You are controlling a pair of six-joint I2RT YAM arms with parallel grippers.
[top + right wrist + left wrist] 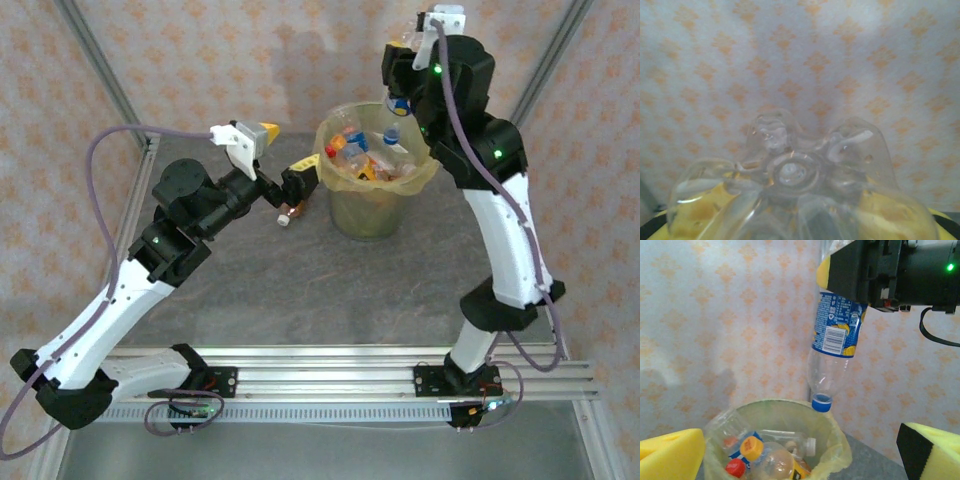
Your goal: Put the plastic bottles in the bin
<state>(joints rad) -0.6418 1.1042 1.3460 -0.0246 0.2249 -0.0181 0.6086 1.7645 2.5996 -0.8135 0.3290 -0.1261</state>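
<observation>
The right gripper lowers the cap-down bottle toward the bottles inside next and lets go within the bin's rim, since the bin's opening (380, 150) lies well below the gripper.
The bin (377, 205) stands at the back middle of the table, lined with a yellowish bag and holding several plastic bottles (352, 150). High above its right rim my right gripper (402, 82) is shut on a clear bottle with a blue label (834, 332), hanging with its blue cap (821, 403) down over the bin (832, 432). The right wrist view looks onto that bottle's clear base (790, 172). My left gripper (300, 183) is open at the bin's left rim, its yellow pads (671, 456) wide apart and nothing between them. Another bottle (289, 211) lies on the table beneath it.
The patterned wall stands close behind the bin. An aluminium frame post (100, 70) rises at the back left, and rails (330, 375) run along the near edge by the arm bases. Grey tabletop (330, 290) lies in front of the bin.
</observation>
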